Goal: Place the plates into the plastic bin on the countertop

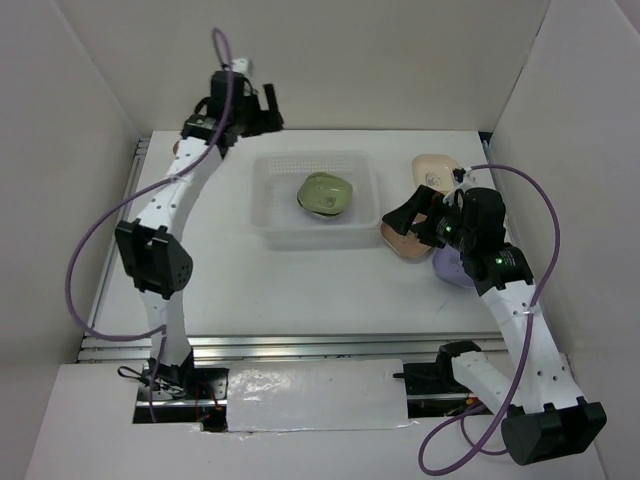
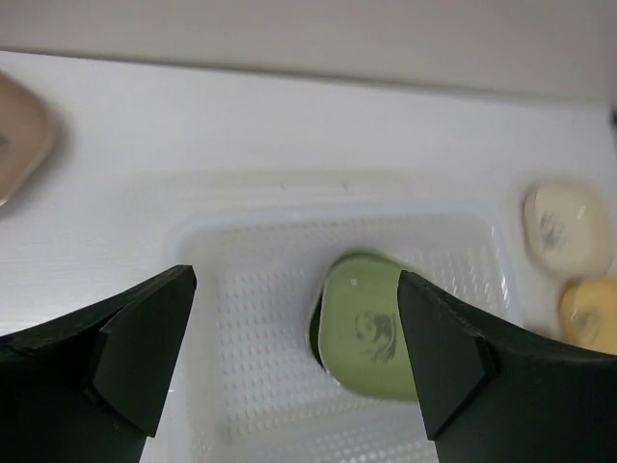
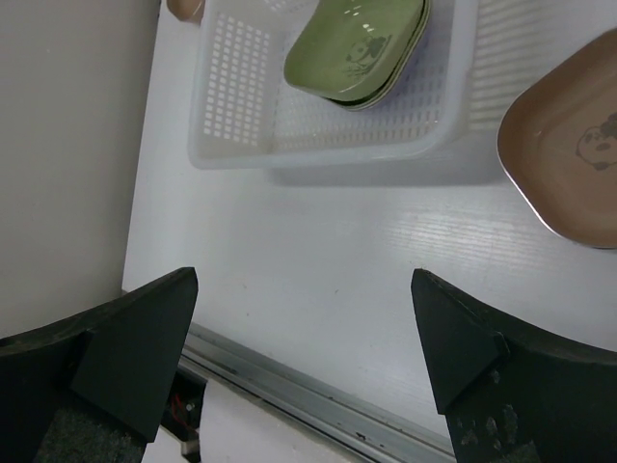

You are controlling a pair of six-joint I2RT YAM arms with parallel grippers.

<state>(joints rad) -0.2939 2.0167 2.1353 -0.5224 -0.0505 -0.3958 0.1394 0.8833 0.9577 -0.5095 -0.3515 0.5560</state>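
The brownish-pink plate is outside the bin [image 1: 265, 205], so the robot's left gripper needs to go down and to the left in the top view next, onto that plate's near rim.
The clear plastic bin [image 1: 265, 205] stands mid-countertop [image 1: 300, 290] with a green plate [image 1: 325, 193] inside, seemingly stacked on another green one [image 3: 357, 48]. My left gripper [image 1: 262, 112] hovers open behind the bin; in its wrist view the empty fingers frame the green plate [image 2: 371, 328] far below. My right gripper [image 1: 408, 225] is open and empty over a brownish-pink plate [image 1: 400, 243], right of the bin. A cream plate [image 1: 435, 168] lies behind it and a purple plate [image 1: 455, 268] shows under the right arm. A yellow plate [image 2: 590, 313] sits beside the cream one [image 2: 564, 227].
Another brownish-pink plate [image 2: 19, 135] lies on the far side of the bin, near the left arm. White upright walls [image 1: 70, 150] close in the left, back and right. A metal rail [image 3: 318, 395] runs along the near table edge.
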